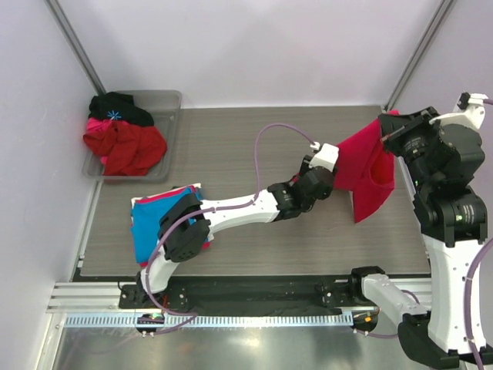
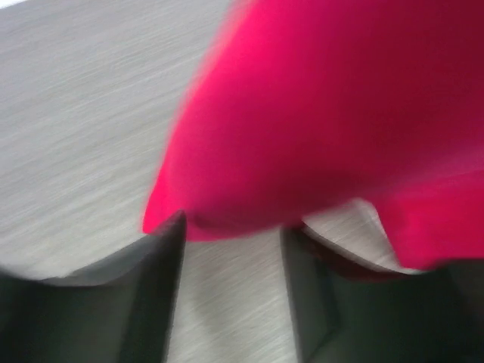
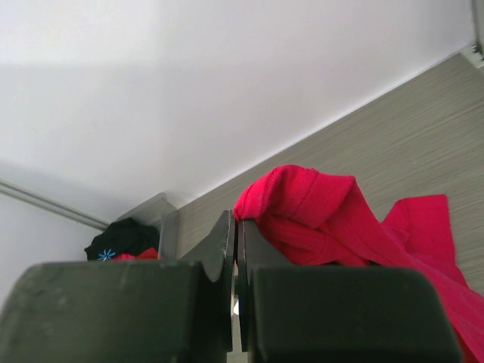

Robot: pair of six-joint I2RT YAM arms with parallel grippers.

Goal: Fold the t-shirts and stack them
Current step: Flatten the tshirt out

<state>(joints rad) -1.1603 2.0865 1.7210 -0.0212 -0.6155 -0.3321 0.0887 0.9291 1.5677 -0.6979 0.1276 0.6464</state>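
Observation:
Next, my right gripper will swing to bare tabletop toward the grey bin, lower and release the edge of the t-shirt, since that's below and to its left in the top view.
A crimson-pink t-shirt (image 1: pixel 368 171) hangs in the air at the right of the table. My right gripper (image 3: pixel 237 223) is shut on a bunched edge of it (image 3: pixel 302 200) and holds it up. My left gripper (image 2: pixel 233 231) is open, its fingers (image 2: pixel 162 272) just under the shirt's lower left edge (image 2: pixel 302 136), with no cloth between them. A folded bright blue t-shirt (image 1: pixel 150 220) with a pink-red one showing at its edges lies on the table at the left, partly hidden by my left arm.
A grey bin (image 1: pixel 166 104) at the back left holds a red (image 1: pixel 123 139) and a black garment. It also shows in the right wrist view (image 3: pixel 147 215). White walls close in the table on three sides.

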